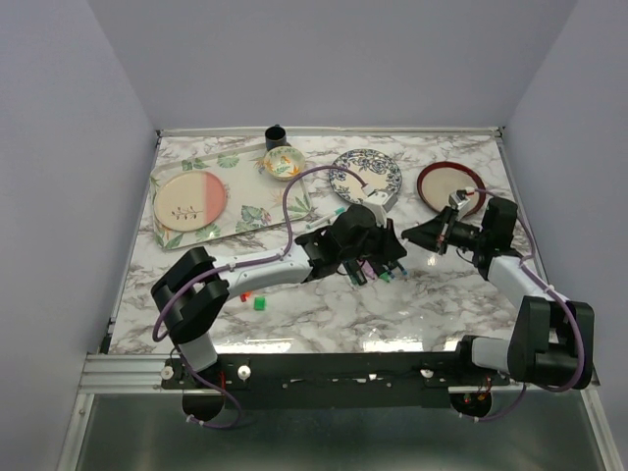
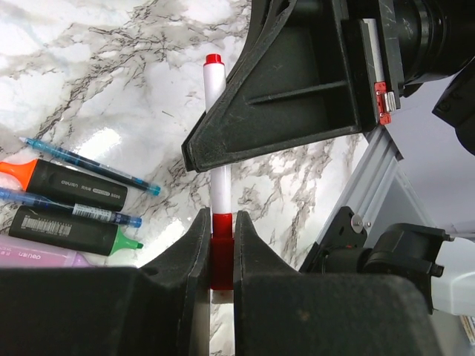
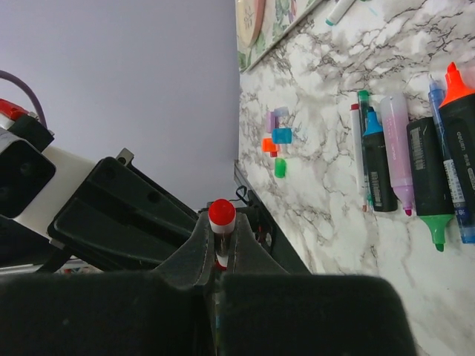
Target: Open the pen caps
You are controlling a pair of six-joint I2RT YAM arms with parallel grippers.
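Observation:
The row of pens ends at the bare marble (image 1: 405, 262) beside the light-blue pen, so my right gripper will next pull away from the red cap, turn and move down onto that marble.
My left gripper (image 1: 391, 247) (image 2: 221, 226) is shut on the red cap (image 2: 221, 252) of a thin white-barrelled pen (image 2: 215, 85), held above the table. My right gripper (image 1: 413, 236) (image 3: 221, 231) is shut on the same pen's barrel, just below its red end (image 3: 222, 212). The two grippers meet tip to tip, and the cap still sits on the barrel. Other pens and highlighters (image 2: 70, 189) (image 3: 415, 167) lie in a row on the marble below. Several loose caps (image 3: 276, 141) (image 1: 253, 298) lie in a small cluster at the near left.
A floral tray (image 1: 245, 211) holding a pink plate (image 1: 189, 201) lies at the back left. A small bowl (image 1: 283, 163) stands on its back right corner and a black cup (image 1: 277, 133) behind it. A patterned plate (image 1: 371, 173) and a red-brown plate (image 1: 442, 184) lie at the back right.

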